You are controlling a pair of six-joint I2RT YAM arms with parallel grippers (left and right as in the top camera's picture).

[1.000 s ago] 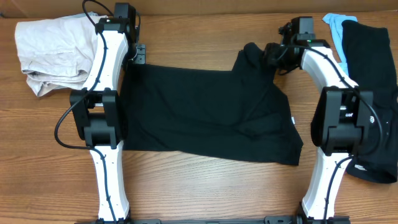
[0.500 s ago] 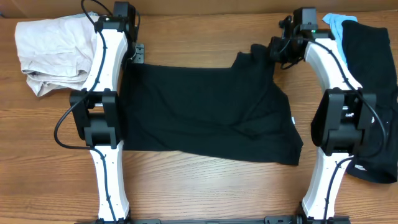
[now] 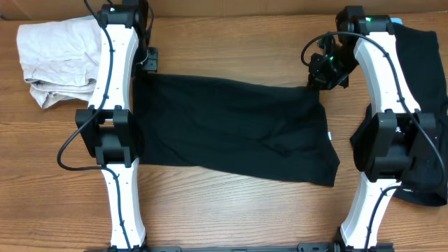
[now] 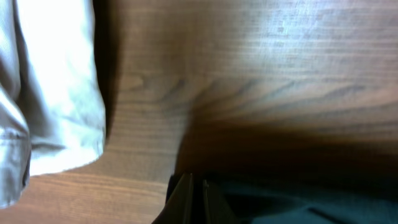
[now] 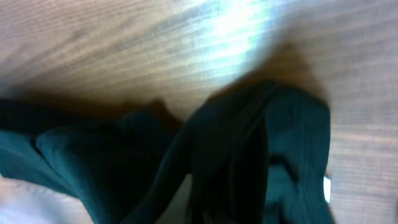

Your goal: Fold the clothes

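Observation:
I am gripping the shirt's far edge while the shirt's near part (image 3: 316, 162) lies flat. My right gripper next needs to move back over that near part and let go of the fold there.
A plain black T-shirt (image 3: 231, 126) lies spread flat across the middle of the table, its far edge pulled straight between the two grippers. My left gripper (image 3: 148, 63) is shut on the shirt's far left corner. In the left wrist view its fingers (image 4: 186, 200) are pressed together, with dark cloth (image 4: 298, 208) beside them. My right gripper (image 3: 316, 78) is shut on the far right corner. In the right wrist view bunched black fabric (image 5: 124, 162) wraps the jaws and hides them. A small white tag (image 5: 326, 188) shows at the cloth's edge.
A crumpled beige garment (image 3: 52, 59) lies at the far left, close to the left arm, and also shows in the left wrist view (image 4: 50, 93). A pile of black clothes (image 3: 427, 105) sits along the right edge behind the right arm. Bare wood (image 3: 231, 210) runs along the near side.
The right gripper closed on the shirt's far right part and drew it toward the near side, so the far edge is straight. The left arm shifted slightly farther away.

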